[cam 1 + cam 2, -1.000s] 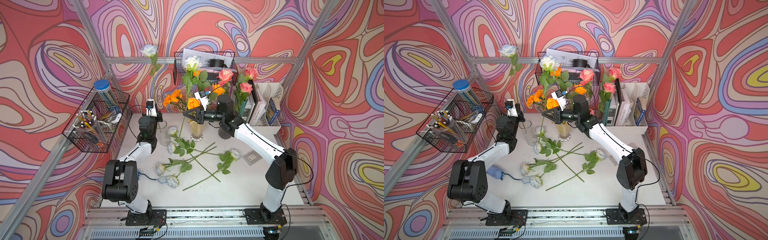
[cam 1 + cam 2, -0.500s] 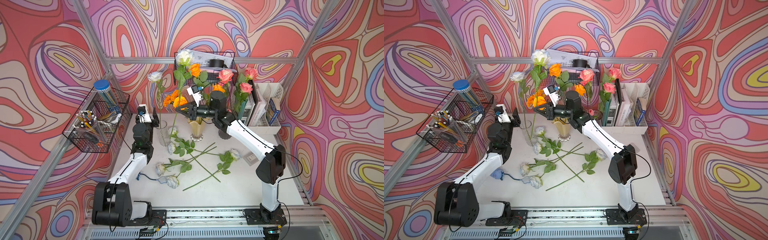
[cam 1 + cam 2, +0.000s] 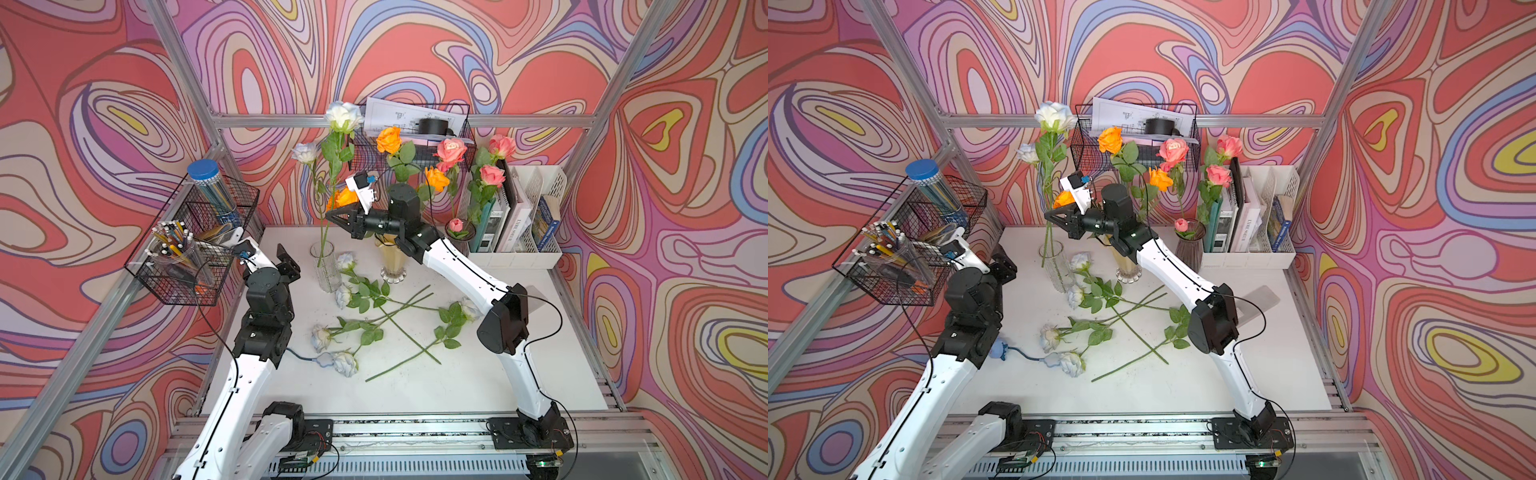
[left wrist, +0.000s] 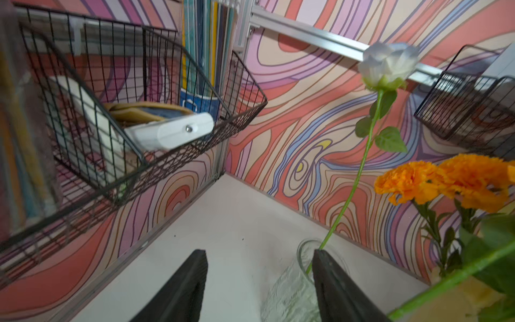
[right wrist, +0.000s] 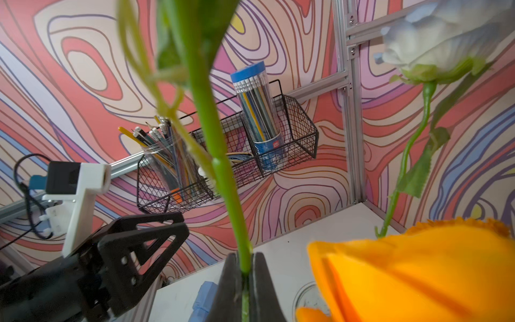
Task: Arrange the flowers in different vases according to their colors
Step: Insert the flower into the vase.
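Observation:
A matching white rose is already in the vase, so my right gripper should next move down toward the opening of the clear glass vase [image 3: 326, 268] [image 5: 312, 299] and let go of the green stem there.
My right gripper [image 3: 332, 217] [image 5: 245, 267] is shut on the green stem of a white rose [image 3: 343, 116] and holds it upright above the clear glass vase [image 3: 326, 268]. The stem's lower end reaches down to the vase mouth. A second white rose [image 3: 304, 153] [image 4: 388, 64] stands in that vase. My left gripper [image 3: 286, 261] [image 4: 259, 278] is open and empty just left of the vase. Several white roses [image 3: 343, 296] lie on the table. Orange flowers [image 3: 389, 139] fill the yellow vase [image 3: 392, 262], and pink roses [image 3: 451, 149] stand in the dark purple vase [image 3: 1190, 246].
A wire basket [image 3: 195, 253] with a cup of pens and a blue-lidded tube hangs on the left wall, close above my left arm. Another wire basket [image 3: 415, 137] hangs at the back. A white file organiser [image 3: 519, 224] with books stands at the back right.
My left gripper opened, let go of a white rose that now stands in the clear vase, and drew back. My right gripper carried its white rose leftward to above that vase.

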Available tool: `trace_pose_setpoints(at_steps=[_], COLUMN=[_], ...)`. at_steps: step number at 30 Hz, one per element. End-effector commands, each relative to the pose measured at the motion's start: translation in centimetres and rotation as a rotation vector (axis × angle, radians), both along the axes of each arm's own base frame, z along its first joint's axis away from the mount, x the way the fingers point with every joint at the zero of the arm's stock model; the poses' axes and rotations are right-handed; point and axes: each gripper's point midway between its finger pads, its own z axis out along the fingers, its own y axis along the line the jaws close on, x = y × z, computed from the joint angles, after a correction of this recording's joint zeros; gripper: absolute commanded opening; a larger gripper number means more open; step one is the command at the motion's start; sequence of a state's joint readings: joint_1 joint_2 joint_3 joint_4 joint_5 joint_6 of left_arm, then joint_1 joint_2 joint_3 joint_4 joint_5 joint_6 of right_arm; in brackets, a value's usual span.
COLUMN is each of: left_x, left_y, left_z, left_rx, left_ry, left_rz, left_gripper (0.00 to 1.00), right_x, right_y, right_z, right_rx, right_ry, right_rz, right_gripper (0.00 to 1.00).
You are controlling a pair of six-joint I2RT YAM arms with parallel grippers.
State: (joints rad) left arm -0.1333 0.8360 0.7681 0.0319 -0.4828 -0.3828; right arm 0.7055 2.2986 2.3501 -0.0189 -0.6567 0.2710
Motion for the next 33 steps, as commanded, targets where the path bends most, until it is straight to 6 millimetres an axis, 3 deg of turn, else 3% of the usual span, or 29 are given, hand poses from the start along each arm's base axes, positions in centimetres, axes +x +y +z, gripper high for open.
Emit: trace_pose_setpoints(at_steps=[1,16,23,28,33], left_x=[-1.1,-0.7,-0.6,-0.5,-0.4], left_y=[0.4,-0.3,-0.6,-0.6,-0.7], left_z=[-1.4,-2.0,-1.7,-1.8,-2.0], left_rx=[-0.007,0.009,0.018,0.022,0.024], left_ry=[0.052,0.043,0.035,0.033,0.037], left_rz=[0.042,0.003,-0.016,-0.02,-0.026], left_gripper=[0.66,0.66,0.66,0.66,0.66], right_x=[0.3,1.5,1.9,2.7,3.0], right_y=[0.6,1.4,1.6,1.5,2.3], right_z=[0.8,-0.1,1.0,0.4,-1.6], right_rx=[-0.002,-0.047,-0.011,-0.033,-0.073], right_ry=[-0.081,-0.22,-0.228,-0.245,-0.241], right_rz=[-0.043,-0.227,-0.245,-0.28,-0.275], right_gripper=[0.0,0.0,0.0,0.0,0.0])
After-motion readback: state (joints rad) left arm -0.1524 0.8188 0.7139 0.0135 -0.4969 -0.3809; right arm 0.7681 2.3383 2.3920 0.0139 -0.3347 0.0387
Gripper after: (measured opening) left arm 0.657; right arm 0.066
